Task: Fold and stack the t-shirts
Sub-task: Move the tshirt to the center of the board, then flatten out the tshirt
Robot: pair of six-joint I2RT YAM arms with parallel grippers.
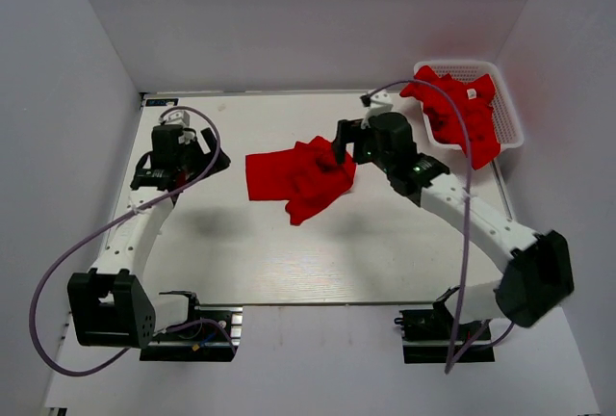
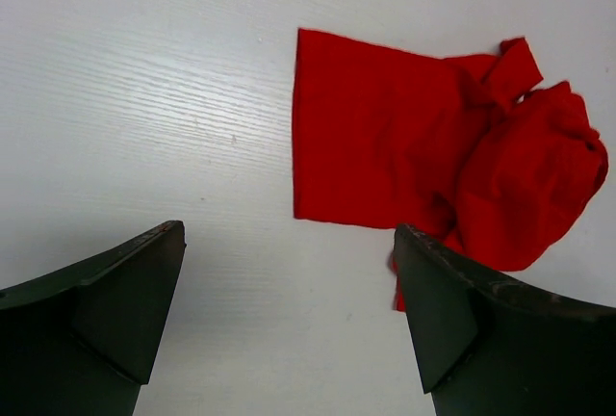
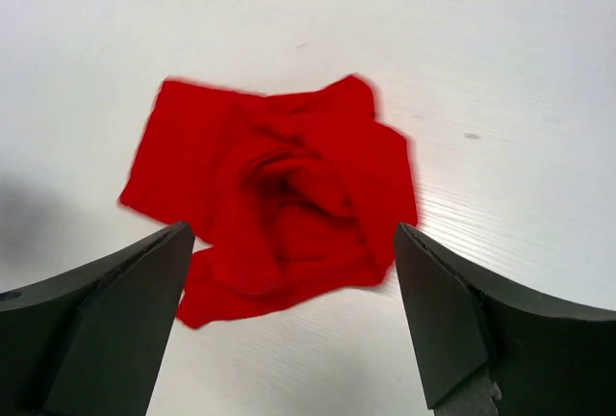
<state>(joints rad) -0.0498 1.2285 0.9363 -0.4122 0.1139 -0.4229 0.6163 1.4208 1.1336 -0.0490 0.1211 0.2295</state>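
The robot's left gripper will move down and to the right in the top view onto the crumpled shirt's straight edge (image 1: 249, 182) (image 2: 300, 168), because that edge lies flat and away from the folds.
A crumpled red t-shirt (image 1: 300, 175) lies on the white table at mid-table. It shows in the left wrist view (image 2: 433, 156) and in the right wrist view (image 3: 279, 195). More red t-shirts (image 1: 460, 113) are heaped in the white basket at the back right, one with a small white tag. My right gripper (image 1: 339, 146) hangs open and empty just above the crumpled shirt's right edge; it also shows in its own view (image 3: 289, 320). My left gripper (image 1: 171, 168) is open and empty over bare table left of the shirt, as its own view (image 2: 289, 320) shows.
The white lattice basket (image 1: 508, 117) stands at the back right corner, with a shirt hanging over its near rim. White walls close in the table on the left, back and right. Purple cables loop off both arms.
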